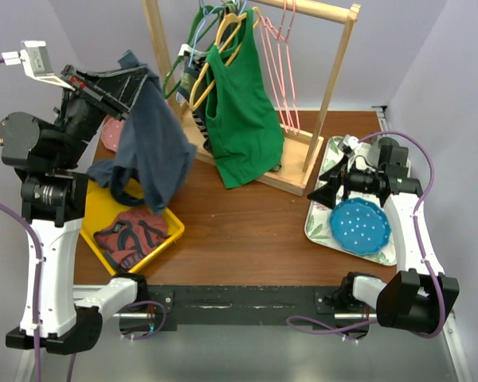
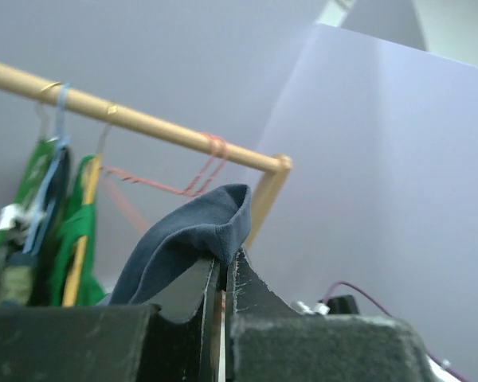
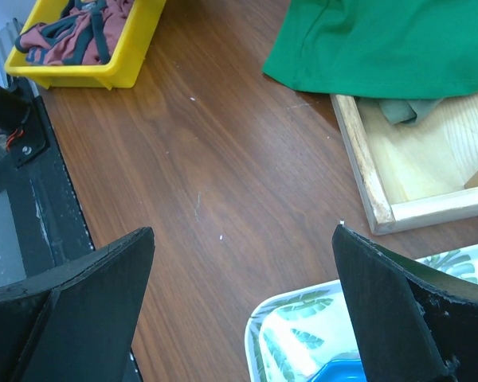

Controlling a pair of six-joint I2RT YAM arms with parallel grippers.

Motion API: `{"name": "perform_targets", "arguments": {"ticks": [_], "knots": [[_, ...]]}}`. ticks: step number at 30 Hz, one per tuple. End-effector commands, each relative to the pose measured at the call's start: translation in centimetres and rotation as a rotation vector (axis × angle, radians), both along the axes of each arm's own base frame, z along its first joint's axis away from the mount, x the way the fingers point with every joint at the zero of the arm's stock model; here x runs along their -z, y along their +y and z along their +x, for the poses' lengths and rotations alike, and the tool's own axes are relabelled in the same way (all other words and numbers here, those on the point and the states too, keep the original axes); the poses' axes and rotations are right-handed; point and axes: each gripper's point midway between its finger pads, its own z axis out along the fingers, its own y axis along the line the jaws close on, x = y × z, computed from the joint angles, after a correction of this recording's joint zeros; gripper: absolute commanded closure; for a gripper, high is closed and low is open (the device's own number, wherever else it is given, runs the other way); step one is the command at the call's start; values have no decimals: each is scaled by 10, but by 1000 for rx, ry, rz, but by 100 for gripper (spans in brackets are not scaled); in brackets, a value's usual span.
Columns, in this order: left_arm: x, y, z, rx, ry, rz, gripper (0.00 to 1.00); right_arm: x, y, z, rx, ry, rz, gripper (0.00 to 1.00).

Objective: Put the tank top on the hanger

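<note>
I will next lower my left gripper to the right in the top view and release the tank top on the tabletop between the bin and the tray, because that part of the tabletop is empty.
My left gripper [image 1: 142, 79] is raised high at the left and is shut on the dark slate-blue tank top [image 1: 147, 143], which hangs down from it over the yellow bin. In the left wrist view the jaws [image 2: 225, 259] pinch a fold of the blue fabric [image 2: 195, 231]. The pink wire hangers [image 1: 285, 64] hang on the wooden rack's rail at the right end; they show blurred in the left wrist view [image 2: 199, 171]. My right gripper [image 1: 323, 193] is open and empty, low over the table beside the tray, its fingers [image 3: 103, 278] wide apart.
A wooden rack [image 1: 334, 72] holds a bright green tank top [image 1: 239, 119], yellow and green hangers and other clothes. A yellow bin [image 1: 163, 239] with reddish clothing sits front left. A leaf-patterned tray [image 1: 323, 219] with a blue plate [image 1: 360, 226] sits at the right.
</note>
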Motion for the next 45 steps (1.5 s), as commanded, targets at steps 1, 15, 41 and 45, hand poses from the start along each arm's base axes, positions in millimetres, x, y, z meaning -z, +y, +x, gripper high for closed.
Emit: {"name": "perform_targets", "arguments": {"ticks": [1, 15, 41, 45], "knots": [[-62, -33, -54, 217, -215, -31, 100, -9, -1, 7, -7, -53, -20, 1], [7, -184, -40, 506, 3, 45, 100, -1, -11, 13, 29, -64, -97, 1], [315, -64, 2, -136, 496, 517, 0, 56, 130, -123, -802, -194, -474, 1], [350, -27, -26, -213, 619, 421, 1, 89, 187, -148, -906, -224, -567, 6]]}}
